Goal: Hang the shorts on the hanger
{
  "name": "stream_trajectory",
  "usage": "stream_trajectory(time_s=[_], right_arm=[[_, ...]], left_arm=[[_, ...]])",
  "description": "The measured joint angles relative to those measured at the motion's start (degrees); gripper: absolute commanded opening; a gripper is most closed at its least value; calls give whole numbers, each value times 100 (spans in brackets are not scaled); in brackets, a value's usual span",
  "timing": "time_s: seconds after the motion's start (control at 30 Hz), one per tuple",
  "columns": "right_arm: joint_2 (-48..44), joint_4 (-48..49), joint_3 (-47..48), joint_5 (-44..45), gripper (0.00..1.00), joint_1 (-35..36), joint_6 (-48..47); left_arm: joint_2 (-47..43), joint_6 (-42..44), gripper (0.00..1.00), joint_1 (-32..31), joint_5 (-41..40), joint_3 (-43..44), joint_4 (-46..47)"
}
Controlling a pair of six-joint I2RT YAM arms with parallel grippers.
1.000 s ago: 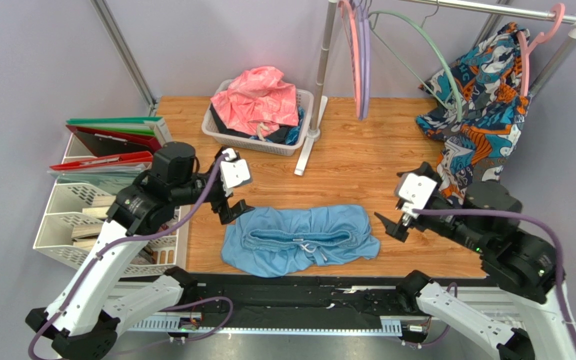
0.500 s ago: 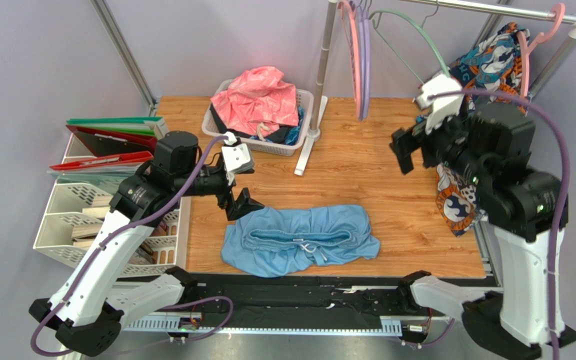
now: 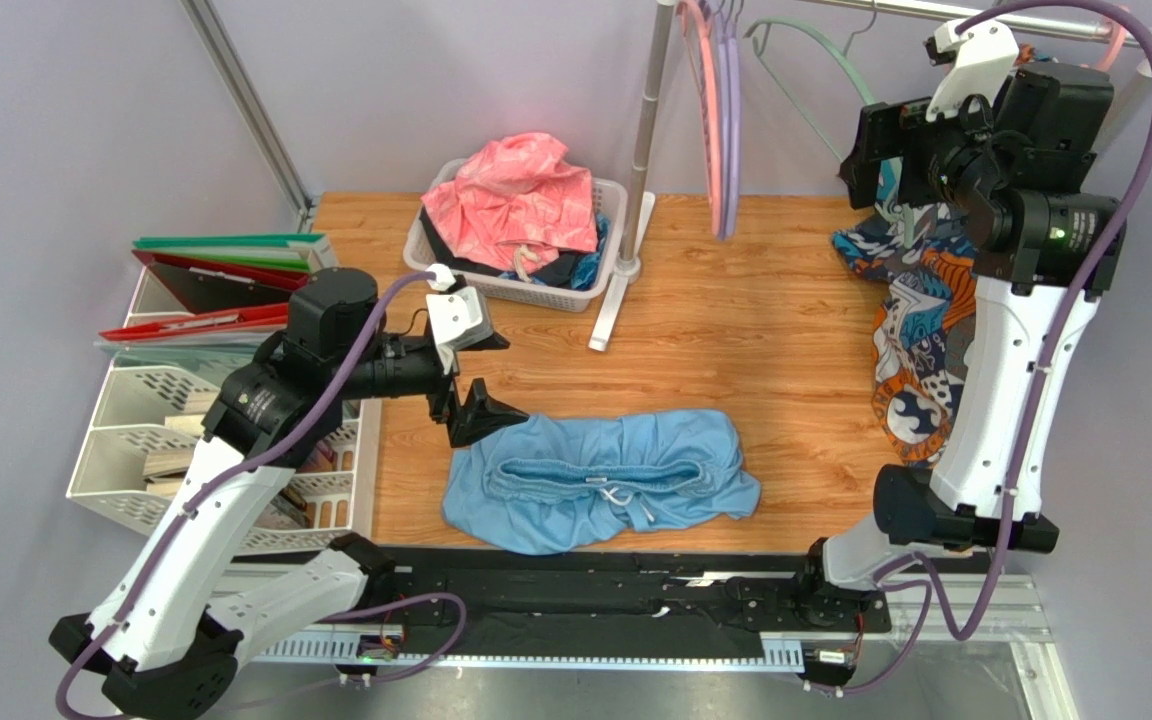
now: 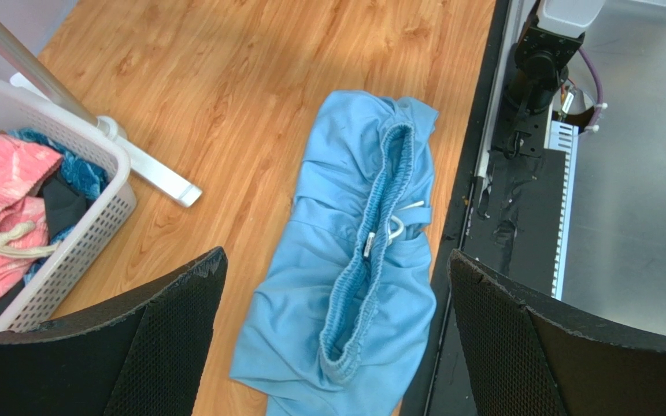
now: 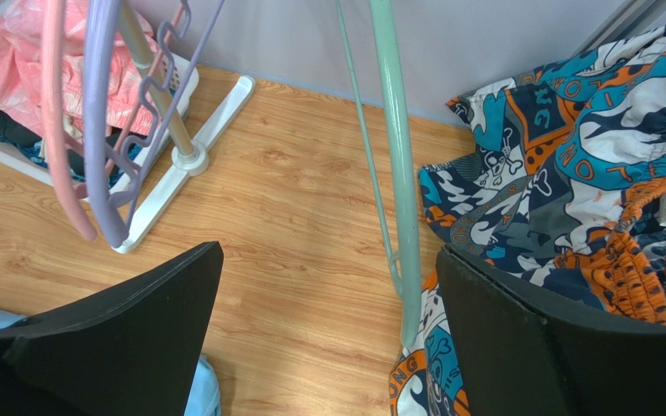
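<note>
The robot will next lower its right gripper along the mint-green hanger's arm [image 5: 408, 262] to bring the arm in between the gripper's open fingers before closing, because the arm is still well below the fingertips.
The light blue shorts [image 3: 597, 480] lie flat and crumpled at the table's near middle, waistband and white drawstring facing up. In the left wrist view the shorts [image 4: 362, 277] lie right below my open jaws. My left gripper [image 3: 480, 375] is open and empty, hovering well above the shorts' left end. The mint-green hanger [image 3: 820, 41] hangs on the rail at the back right. My right gripper [image 3: 875, 158] is raised next to it, open and empty. In the right wrist view the hanger's arm [image 5: 395, 156] is still well below the jaws, seen through the gap between them, close to the right finger [image 5: 571, 347].
A teal-orange patterned garment [image 3: 920, 330] hangs under the right gripper. Pink and lilac hangers [image 3: 717, 120] hang by the rack pole [image 3: 654, 120], whose foot [image 3: 605, 315] rests on the table. A white basket [image 3: 432, 270] holds a pink cloth [image 3: 515, 195]. File trays [image 3: 162, 435] stand at the left.
My right arm has swung up and back to the rail, beside the mint-green hanger. My left gripper has shifted slightly over the shorts' left end. The shorts have not moved.
</note>
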Motion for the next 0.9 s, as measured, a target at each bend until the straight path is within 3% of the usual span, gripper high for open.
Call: stream_trajectory(time_s=[0.4,0.5,0.7,0.73,0.8,0.83,0.9], right_arm=[[330,308,-754,-120,89,-116,-55],[452,306,-907,-120,81,-116,-111],[505,308,-1429,-197,47,-116,-273],[501,308,-1515,-219,32,-116,-295],[472,350,-1738,-249,14,-116,-280],[461,356,-1825,-271,0,-118,-232],[452,396,-1875,-273,0,-116,-258]], left_arm=[[-66,-98,99,31,39,-125,118],[-63,-107,99,33,42,-133,131],[-59,-125,99,42,42,-212,175],[-57,-125,99,44,42,-223,184],[-42,-127,99,48,52,-243,197],[-26,-129,99,55,59,-245,199],[-2,-129,99,61,61,-247,199]])
